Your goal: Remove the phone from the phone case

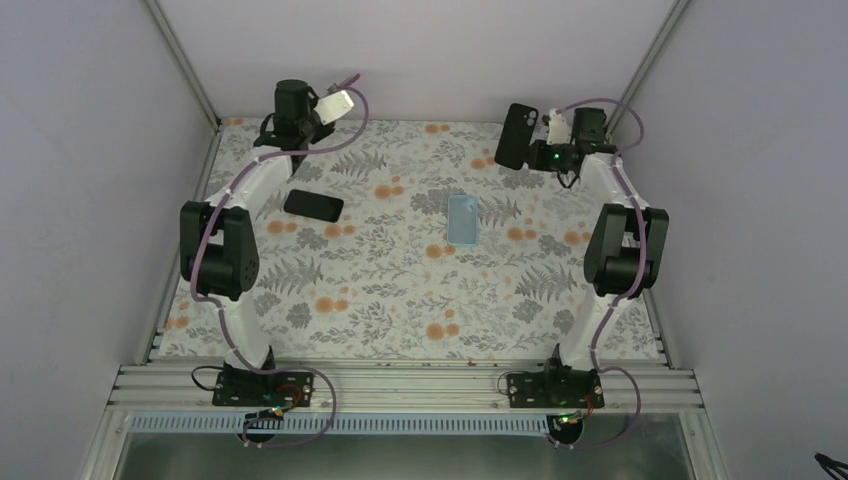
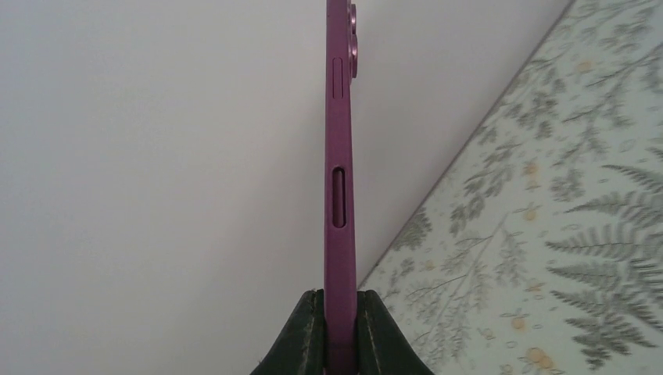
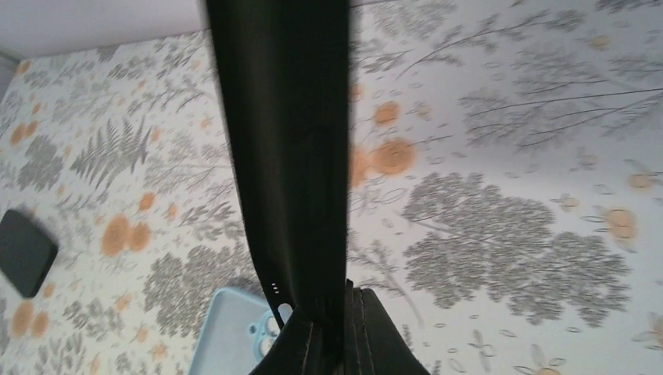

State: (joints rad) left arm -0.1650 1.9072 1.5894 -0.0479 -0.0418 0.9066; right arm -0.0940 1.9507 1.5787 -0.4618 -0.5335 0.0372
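Note:
The left gripper moves back and down next and lays the purple phone-shaped thing on the floral table cover's near part, since that part is empty.
The light blue phone case lies flat, open side up, mid-table, apart from both grippers. In the right wrist view its corner shows below my fingers, with no camera lenses in the cut-out. There is no phone inside it. My left gripper is raised at the far left, shut on a purple phone-shaped thing held edge-on and upright between its fingers. My right gripper is raised at the far right, shut on a black phone-shaped shell, which also fills the middle of the right wrist view.
An all-black phone lies flat on the floral table cover near the left arm, also in the right wrist view. White walls close in the back and sides. A metal rail runs along the near edge.

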